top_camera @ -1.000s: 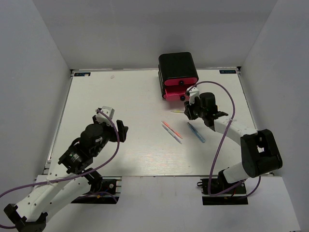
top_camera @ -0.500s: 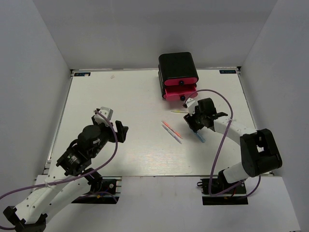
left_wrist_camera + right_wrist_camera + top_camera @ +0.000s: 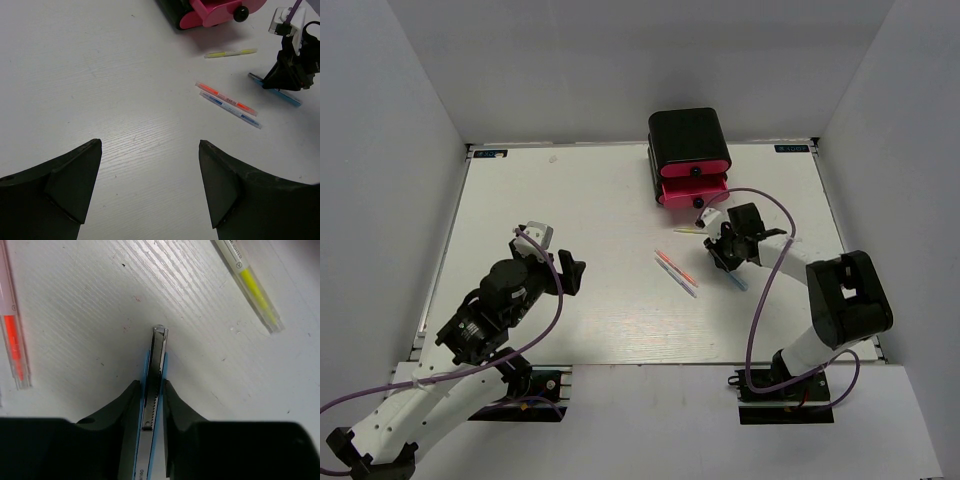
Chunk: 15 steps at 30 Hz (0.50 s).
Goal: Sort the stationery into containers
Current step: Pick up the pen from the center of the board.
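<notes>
Next, my right gripper raises the light-blue utility knife, carries it outward over the pulled-out lower drawer and releases it there, since that drawer stands open.
The black box with pink-red drawers stands at the far middle of the table; its lower drawer is pulled out. My right gripper is down at the table, shut on the light-blue utility knife; in the top view the gripper covers most of the utility knife. A thin yellow stick lies just beyond it. Thin orange and blue pens lie side by side to its left. My left gripper is open and empty, above bare table at the left.
White walls close in the table on three sides. In the left wrist view the drawer's black knob, the yellow stick, the orange pen and my right gripper show ahead.
My right gripper moved from beside the drawers toward me, down onto the light-blue utility knife, and closed on it. The left arm barely shifted.
</notes>
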Available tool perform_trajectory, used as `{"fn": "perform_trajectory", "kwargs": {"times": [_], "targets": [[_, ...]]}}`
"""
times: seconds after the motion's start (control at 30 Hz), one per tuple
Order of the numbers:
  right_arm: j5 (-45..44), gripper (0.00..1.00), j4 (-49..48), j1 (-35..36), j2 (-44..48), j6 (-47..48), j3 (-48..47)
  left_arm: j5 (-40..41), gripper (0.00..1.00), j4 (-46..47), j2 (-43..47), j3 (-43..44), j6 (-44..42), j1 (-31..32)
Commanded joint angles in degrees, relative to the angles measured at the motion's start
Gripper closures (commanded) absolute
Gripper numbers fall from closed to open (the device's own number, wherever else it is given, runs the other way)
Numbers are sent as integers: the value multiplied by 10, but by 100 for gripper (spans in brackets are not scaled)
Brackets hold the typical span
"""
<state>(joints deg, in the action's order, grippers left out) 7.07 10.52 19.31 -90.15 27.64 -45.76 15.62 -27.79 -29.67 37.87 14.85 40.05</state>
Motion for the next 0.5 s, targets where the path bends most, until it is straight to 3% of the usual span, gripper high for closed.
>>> {"fn": "perform_trajectory", "kwargs": {"times": [0.0, 0.07, 0.2, 0.47], "targets": [[50, 77, 70, -9, -22, 27, 0, -7, 12, 11, 4, 1, -4, -2], [87, 85, 90, -10, -22, 41, -3, -7, 12, 11, 9, 1, -10, -2], [138, 92, 122, -12, -9, 58, -16, -7, 12, 11, 9, 1, -10, -2], [218, 93, 125, -9, 97, 90, -84, -12, 12, 11, 9, 1, -10, -2]]}}
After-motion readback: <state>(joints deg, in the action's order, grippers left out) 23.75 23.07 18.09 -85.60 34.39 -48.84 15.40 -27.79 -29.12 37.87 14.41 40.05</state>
